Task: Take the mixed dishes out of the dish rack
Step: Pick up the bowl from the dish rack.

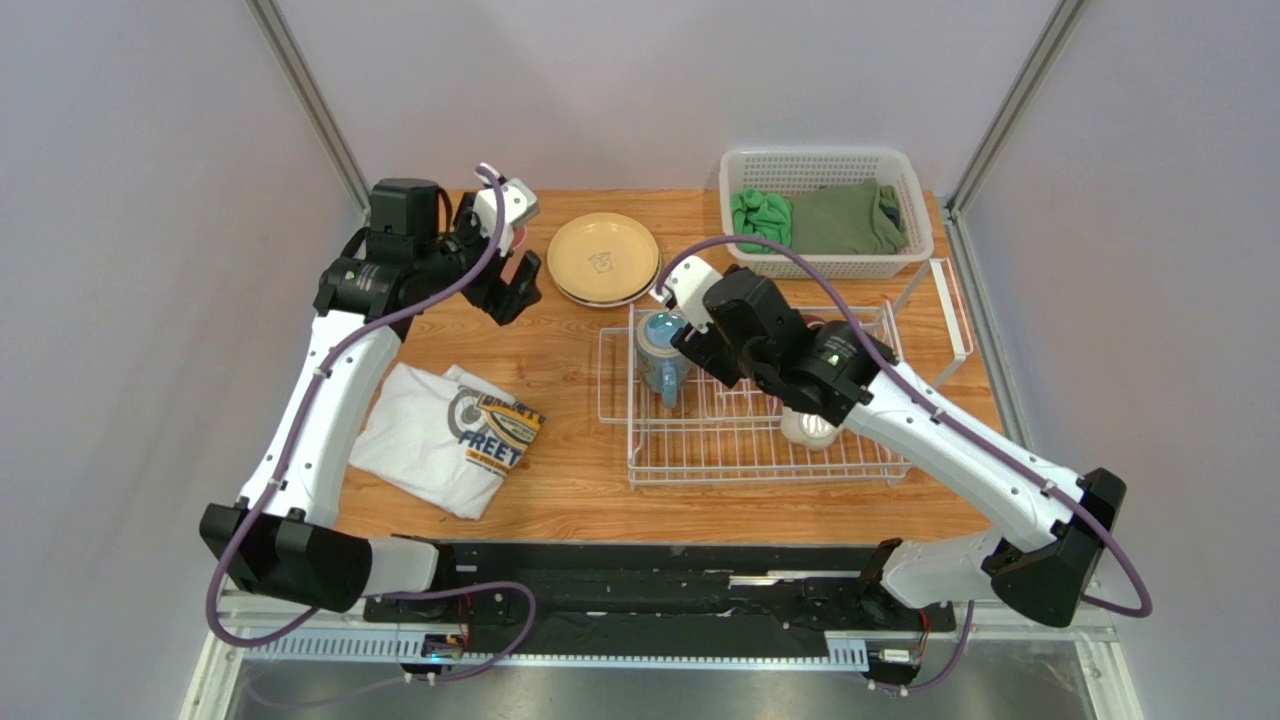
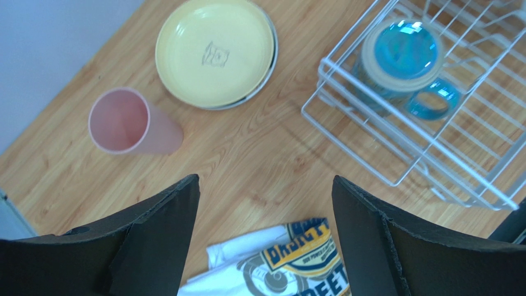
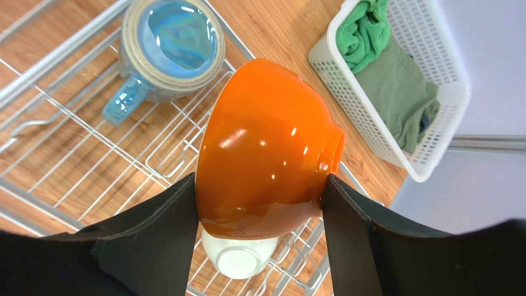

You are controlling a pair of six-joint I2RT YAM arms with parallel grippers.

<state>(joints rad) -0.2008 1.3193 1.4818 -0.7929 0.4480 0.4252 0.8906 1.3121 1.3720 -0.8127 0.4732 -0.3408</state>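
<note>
The left gripper turns and shifts to the right in the top view next, onto the orange bowl's edge nearest the mug [image 3: 173, 46], which my right gripper leaves uncovered.
My right gripper [image 3: 260, 177] is shut on an orange bowl [image 3: 265, 154], one pad against each side, over the white wire dish rack [image 3: 62, 61]. The bowl is hidden under the arm in the top view. Below it, a small white bowl [image 3: 237, 256] lies upside down in the rack [image 1: 751, 435]. A light-blue mug [image 3: 173, 46] stands at the rack's left end [image 1: 661, 353]. Tan plates [image 1: 603, 258] sit stacked on the table behind the rack. My left gripper [image 2: 265, 180] hangs open and empty over the wood, near a pink cup [image 2: 133, 123] and the plates [image 2: 214, 52].
A printed white T-shirt [image 1: 451, 428] lies on the table's front left, just below my left gripper [image 1: 511, 278]. A white perforated basket [image 1: 819, 165] with green cloths [image 1: 827, 218] stands at the back right, close behind the rack.
</note>
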